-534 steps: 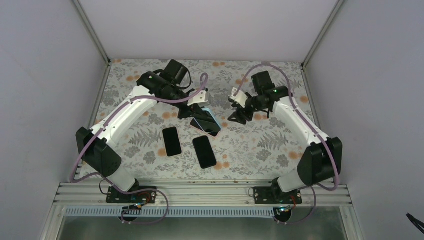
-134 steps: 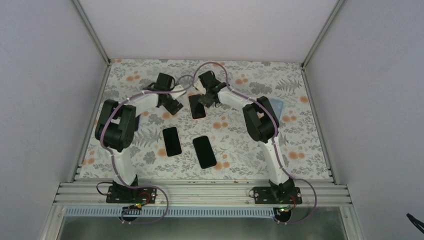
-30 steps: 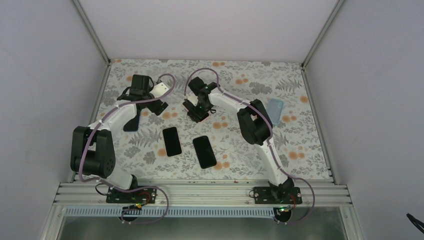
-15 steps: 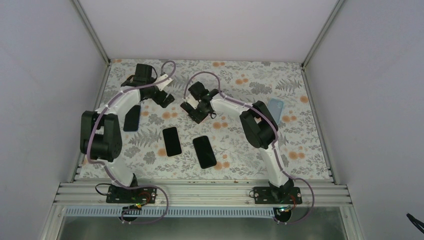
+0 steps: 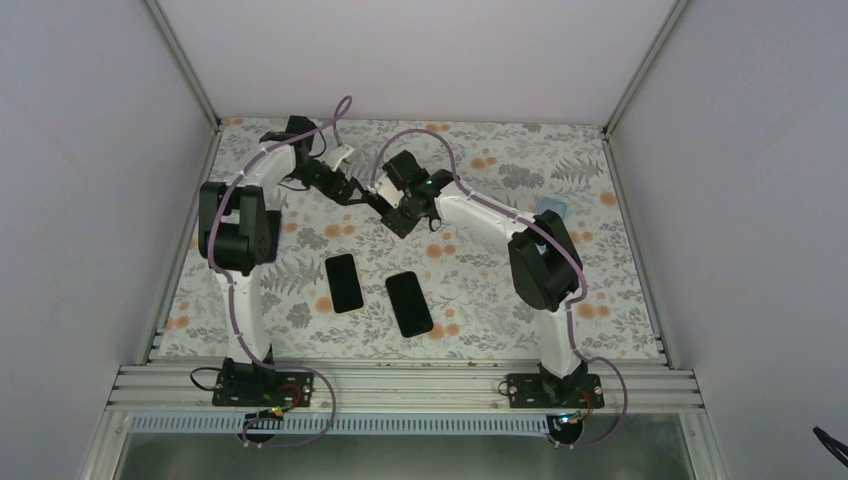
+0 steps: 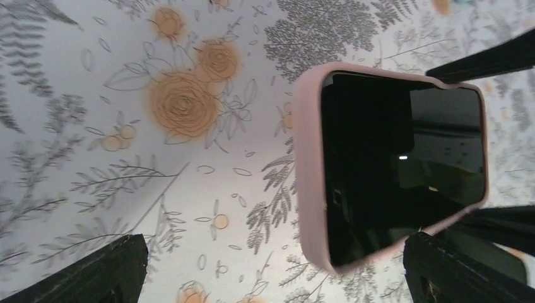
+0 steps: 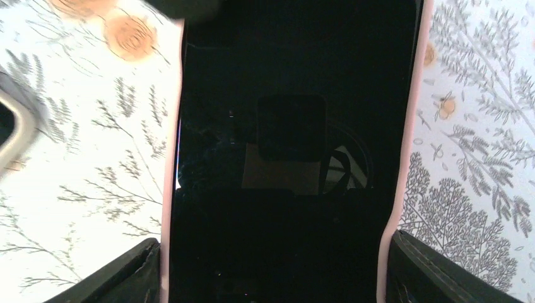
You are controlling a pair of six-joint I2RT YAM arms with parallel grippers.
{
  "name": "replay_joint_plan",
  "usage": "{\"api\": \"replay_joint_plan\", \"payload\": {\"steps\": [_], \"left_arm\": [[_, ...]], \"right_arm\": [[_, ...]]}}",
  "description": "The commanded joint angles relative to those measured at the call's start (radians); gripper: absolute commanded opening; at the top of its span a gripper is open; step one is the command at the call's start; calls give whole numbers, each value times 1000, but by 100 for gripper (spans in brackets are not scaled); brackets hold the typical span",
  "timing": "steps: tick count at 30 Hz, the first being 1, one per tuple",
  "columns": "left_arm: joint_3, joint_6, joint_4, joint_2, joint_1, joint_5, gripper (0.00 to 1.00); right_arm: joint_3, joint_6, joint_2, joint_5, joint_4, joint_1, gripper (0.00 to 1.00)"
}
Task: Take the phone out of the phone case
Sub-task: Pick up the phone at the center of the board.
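Next, the left gripper tilts up toward my right gripper and shifts onto the cased phone's loose end.
The phone (image 7: pixel 290 158), its black screen up, sits in a pink phone case (image 7: pixel 169 189). My right gripper (image 7: pixel 277 278) is shut on the case, one finger against each long side. In the left wrist view the phone case (image 6: pixel 309 177) fills the right half, and one corner lies close to the right-hand finger (image 6: pixel 460 271). My left gripper (image 6: pixel 277 271) is open with part of the phone case between its fingers. From above, the left gripper (image 5: pixel 368 197) and right gripper (image 5: pixel 398 218) meet tip to tip at the back centre and hide the phone. I cannot tell whether the case rests on the mat.
Two bare black phones (image 5: pixel 343 282) (image 5: pixel 409 303) lie on the floral mat (image 5: pixel 480 290) in front of the grippers. A light blue case (image 5: pixel 550 210) shows partly behind the right arm's elbow. Grey walls close in the back and sides.
The right gripper has closed onto the pink case's sides. The left arm has swung from the left side of the mat towards the centre, bringing its open gripper up to the phone's end.
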Motion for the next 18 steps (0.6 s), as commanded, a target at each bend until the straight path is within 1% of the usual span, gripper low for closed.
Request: {"api": "replay_joint_plan", "payload": {"steps": [1, 3, 6, 9, 10, 12, 17, 18], "left_arm": [[88, 24, -156, 66, 11, 186, 100], [122, 37, -188, 84, 11, 241, 100], [162, 104, -273, 101, 12, 370, 100], [215, 229, -419, 136, 13, 490, 100], [228, 266, -467, 149, 15, 518, 98], [212, 287, -495, 164, 18, 551, 92], [155, 310, -495, 167, 20, 520, 72], [151, 312, -495, 170, 20, 519, 66]], "right_arm": [[38, -12, -50, -8, 33, 36, 71], [52, -10, -46, -13, 30, 45, 71], [78, -8, -31, -17, 28, 52, 71], [101, -2, -18, -25, 31, 54, 70], [105, 0, -17, -28, 34, 55, 71], [113, 2, -15, -21, 35, 56, 71], [104, 0, -18, -17, 38, 56, 71], [104, 0, -21, -17, 37, 56, 71]]}}
